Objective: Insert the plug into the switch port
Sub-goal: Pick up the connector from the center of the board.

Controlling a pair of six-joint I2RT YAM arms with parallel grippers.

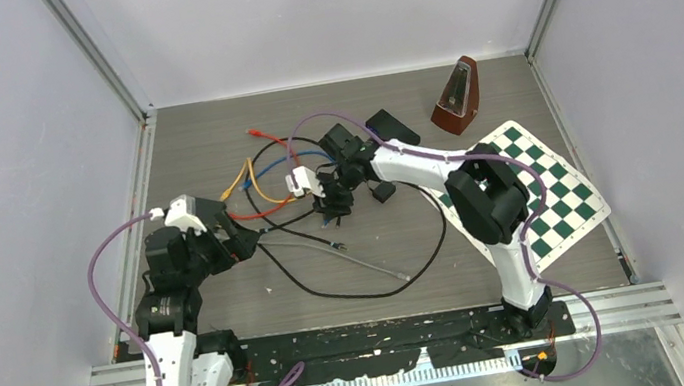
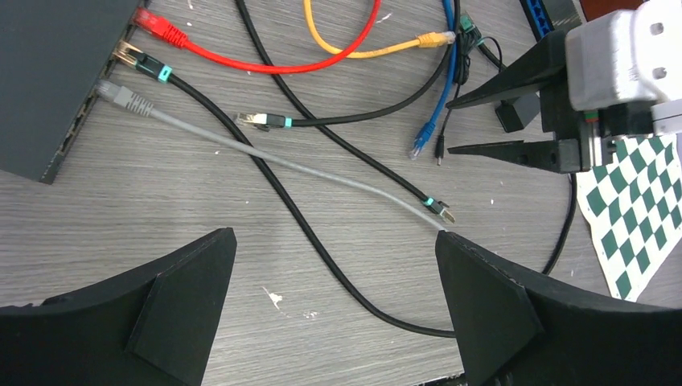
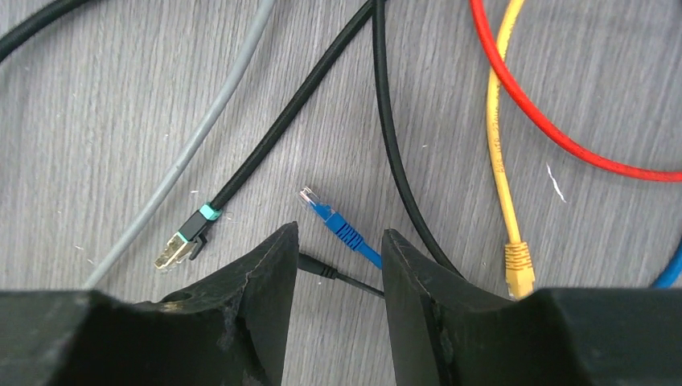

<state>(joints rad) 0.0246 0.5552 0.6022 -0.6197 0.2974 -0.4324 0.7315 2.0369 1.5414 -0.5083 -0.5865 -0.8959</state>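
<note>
The thin black plug crosses the gap between my right gripper's fingers. I should next lower my right gripper past that black plug and close it on the blue plug's ribbed boot (image 3: 349, 235).
The dark switch (image 2: 48, 72) lies at the top left of the left wrist view, with red, black-teal and grey plugs seated in its side. My right gripper (image 3: 339, 233) hovers low over the table, jaws partly apart and holding nothing. A loose blue plug (image 3: 334, 225) lies just ahead of its fingertips, and a thin black barrel plug (image 3: 322, 267) crosses the gap between them. In the left wrist view the same gripper (image 2: 448, 127) hangs over the blue plug (image 2: 418, 145). My left gripper (image 2: 334, 237) is wide open above bare table and a black cable.
Loose ends lie around: a yellow plug (image 3: 519, 265), a gold-tipped black-teal plug (image 3: 181, 241), and red, grey and black cables. A black box (image 1: 396, 125), a metronome (image 1: 457, 96) and a green checkerboard (image 1: 539, 185) sit to the right.
</note>
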